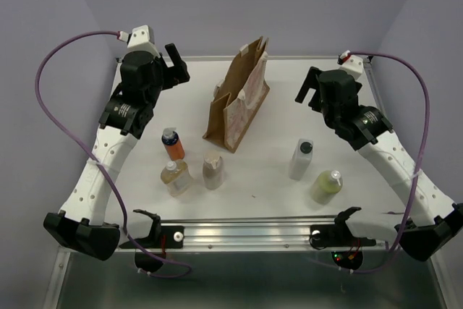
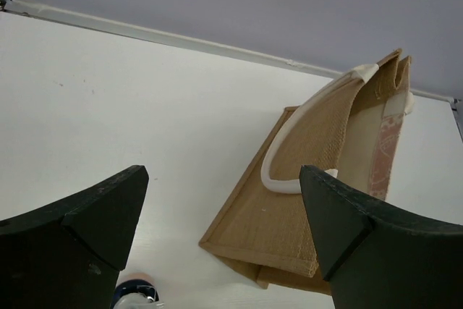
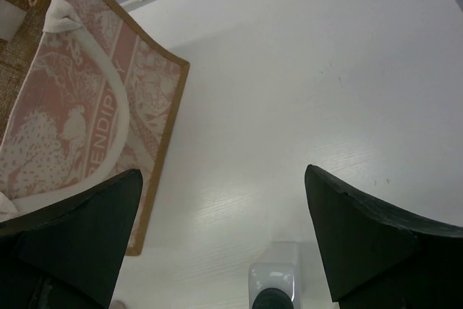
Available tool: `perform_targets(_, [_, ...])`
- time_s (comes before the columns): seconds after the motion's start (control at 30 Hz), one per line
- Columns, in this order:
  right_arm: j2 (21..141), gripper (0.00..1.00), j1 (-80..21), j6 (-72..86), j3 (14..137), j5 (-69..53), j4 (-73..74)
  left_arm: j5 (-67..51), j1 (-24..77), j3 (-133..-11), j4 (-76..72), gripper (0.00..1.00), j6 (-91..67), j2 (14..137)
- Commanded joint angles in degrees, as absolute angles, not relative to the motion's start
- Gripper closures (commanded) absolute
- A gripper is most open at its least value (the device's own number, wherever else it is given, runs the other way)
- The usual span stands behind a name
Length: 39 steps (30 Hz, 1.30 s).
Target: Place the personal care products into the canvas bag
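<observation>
I need to move my left gripper to the right in the top view next, so that its open fingers go around the bag's brown rim (image 1: 227, 75) (image 2: 345, 129), because the bag's opening is narrow.
The canvas bag (image 1: 239, 95) stands upright at the table's middle back; its brown side shows in the left wrist view (image 2: 304, 200) and its pink printed panel in the right wrist view (image 3: 79, 113). Left of it stand the orange bottle (image 1: 173, 144), the amber bottle (image 1: 176, 176) and the beige bottle (image 1: 213, 171). Right of it stand the translucent white bottle (image 1: 302, 158), also in the right wrist view (image 3: 271, 287), and the yellow-green bottle (image 1: 327, 186). My left gripper (image 1: 177, 63) is open and empty, left of the bag. My right gripper (image 1: 305, 86) is open and empty, right of the bag.
A metal rail (image 1: 246, 233) runs along the table's near edge between the arm bases. Purple cables (image 1: 54, 63) loop off both arms. The table's back edge (image 2: 181, 37) meets the grey wall.
</observation>
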<state>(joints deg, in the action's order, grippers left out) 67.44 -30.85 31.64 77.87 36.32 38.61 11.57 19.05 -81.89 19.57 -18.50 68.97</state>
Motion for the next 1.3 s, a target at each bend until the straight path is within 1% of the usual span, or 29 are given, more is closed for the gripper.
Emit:
perform_targets(0.0, [64.87,0.00,-31.38,27.95,79.11,32.62,34.72,11.60,19.16,-84.73,18.46,0.01,-16.88,68.20])
perform_targets(0.23, [63.54,0.00,-31.38,26.37,77.61,30.15,32.08,10.73,19.16,-85.25,18.11,0.01,-15.65,69.52])
perform_targets(0.33, [64.86,0.00,-31.38,27.07,79.62,28.65,31.90,6.34,19.16,-86.57,18.19,0.01,-13.89,72.06])
perform_targets(0.4, [68.36,0.00,-31.38,27.34,81.55,25.94,31.91,1.95,19.16,-88.41,18.11,0.01,-12.58,74.95])
perform_targets(0.43, [70.21,0.00,-31.38,26.99,84.35,22.71,31.90,0.63,19.16,-89.20,17.93,0.01,-11.96,76.10])
perform_targets(0.47, [74.75,0.00,-31.38,27.94,86.11,21.37,32.77,-1.99,19.16,-90.95,17.93,0.01,-11.52,78.55])
perform_targets(0.57, [81.98,0.00,-31.38,30.31,93.41,17.24,33.22,-4.82,19.34,-95.16,19.33,0.01,-9.94,82.43])
perform_targets(0.6, [86.61,0.00,-31.99,31.19,95.08,17.14,33.31,-5.27,19.42,-96.23,20.55,0.01,-9.32,84.96])
perform_targets(0.63, [88.66,0.00,-31.99,32.33,98.40,16.88,33.40,-6.40,19.77,-98.15,20.91,0.01,-8.97,86.21])
perform_targets(0.77, [97.02,0.00,-32.61,35.42,104.13,16.34,32.09,-9.39,21.35,-102.47,22.23,0.01,-7.39,91.40])
perform_targets(0.87, [103.33,0.00,-32.61,36.74,108.00,15.13,31.64,-10.10,22.67,-104.49,23.55,0.01,-5.64,95.26])
perform_targets(0.97, [108.52,0.00,-33.22,37.36,113.80,12.14,31.82,-10.11,23.64,-109.32,26.45,0.01,-4.92,100.97])
perform_targets(1.1, [113.89,0.00,-33.22,37.18,118.20,13.79,34.79,-8.62,23.82,-111.53,28.38,0.01,-4.83,104.93])
perform_targets(1.27, [116.01,0.01,-33.22,38.06,116.90,18.01,36.65,-4.05,24.26,-112.50,29.79,0.01,-4.92,108.63])
